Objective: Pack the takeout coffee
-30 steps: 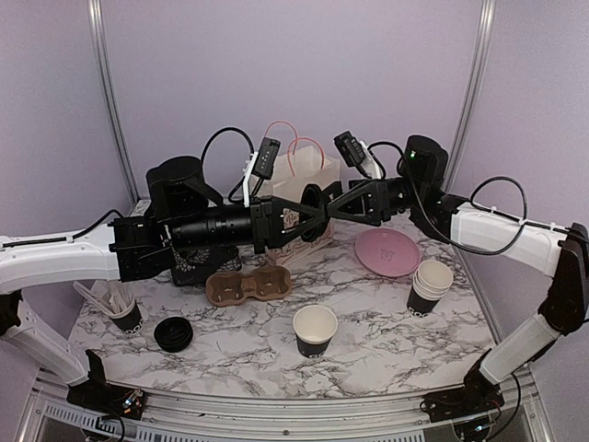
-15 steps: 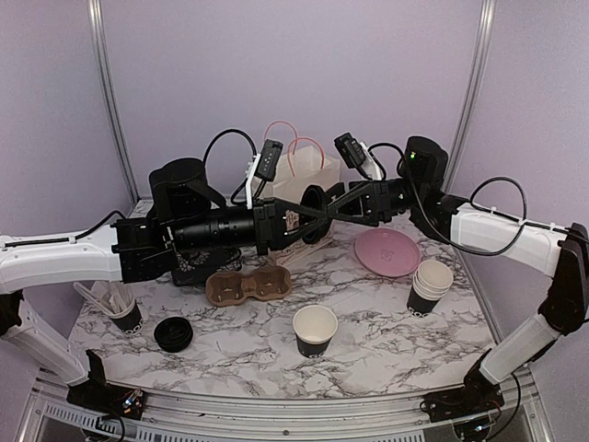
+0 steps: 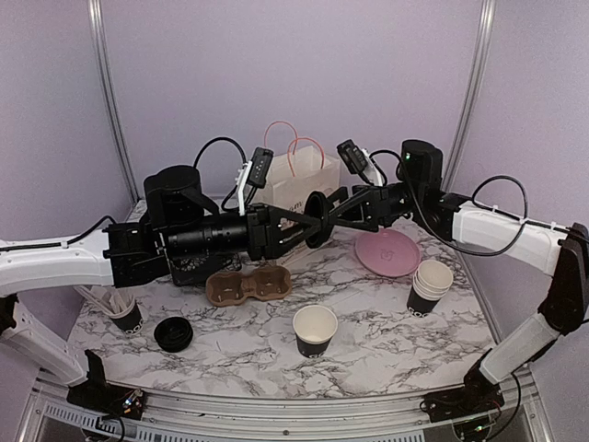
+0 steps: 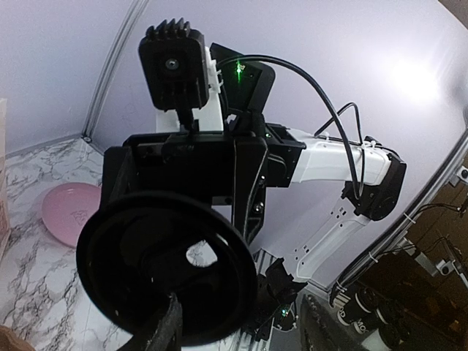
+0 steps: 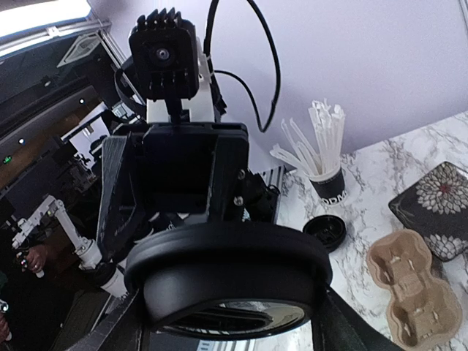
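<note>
That cup stands uncovered, so my right gripper should lower the black lid back onto the open cup's rim (image 3: 315, 322), tilting its fingers downward, and release it.
A round black lid (image 3: 315, 218) hangs in mid-air above the front half of the table, between my two grippers, which meet tip to tip. My right gripper (image 5: 234, 329) is shut on the lid (image 5: 228, 272), one finger on each side of its rim. My left gripper (image 4: 241, 329) stands open; the lid (image 4: 167, 267) lies off to its left side, away from the other finger. An open black paper cup (image 3: 315, 329) with a white inside stands at the front centre. A second black lid (image 3: 173, 333) lies at the front left.
A brown pulp cup carrier (image 3: 248, 284) lies under the left arm. A stack of cups (image 3: 430, 285) and a pink plate (image 3: 386, 250) are on the right. A cup of white straws (image 3: 122, 308) stands at the left, a white paper bag (image 3: 299, 180) at the back.
My left gripper has opened off the lid while the right gripper has closed on it. Both grippers drifted slightly down, the left one also to the left.
</note>
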Controlling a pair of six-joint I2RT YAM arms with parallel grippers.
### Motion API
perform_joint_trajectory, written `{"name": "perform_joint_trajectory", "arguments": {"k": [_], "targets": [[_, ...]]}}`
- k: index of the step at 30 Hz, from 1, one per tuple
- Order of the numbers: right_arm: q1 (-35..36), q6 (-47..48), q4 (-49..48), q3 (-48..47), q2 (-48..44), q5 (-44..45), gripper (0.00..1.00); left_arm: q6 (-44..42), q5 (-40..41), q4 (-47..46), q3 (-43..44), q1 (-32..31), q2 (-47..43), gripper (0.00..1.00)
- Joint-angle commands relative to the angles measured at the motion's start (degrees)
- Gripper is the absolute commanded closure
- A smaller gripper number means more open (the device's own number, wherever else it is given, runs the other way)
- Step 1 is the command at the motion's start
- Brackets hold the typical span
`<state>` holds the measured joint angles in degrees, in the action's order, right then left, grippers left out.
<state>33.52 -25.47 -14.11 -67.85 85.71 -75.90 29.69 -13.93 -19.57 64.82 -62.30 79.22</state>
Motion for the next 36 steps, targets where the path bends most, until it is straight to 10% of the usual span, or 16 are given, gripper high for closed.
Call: {"name": "perform_joint_trajectory", "arguments": {"k": [1, 6, 14, 36], "targets": [[-3.33, 17.07, 16.67, -4.72, -0.28, 1.92, 0.39, -0.81, 4.56, 7.74, -3.4, -0.01, -7.52, 0.42], [-1.53, 48.36, 49.08, -12.94, 0.7, 15.21, 0.38, -2.86, 17.0, 24.41, -5.45, 0.0, -11.82, 0.39], [5.09, 67.24, 66.68, -14.64, 1.33, 32.91, 0.39, 2.46, 25.8, 29.59, -10.93, -0.01, -12.66, 0.39], [22.64, 69.69, 77.06, -18.31, 7.27, 62.21, 0.41, 7.72, 18.97, 29.8, -14.29, -1.15, -2.61, 0.37]]}}
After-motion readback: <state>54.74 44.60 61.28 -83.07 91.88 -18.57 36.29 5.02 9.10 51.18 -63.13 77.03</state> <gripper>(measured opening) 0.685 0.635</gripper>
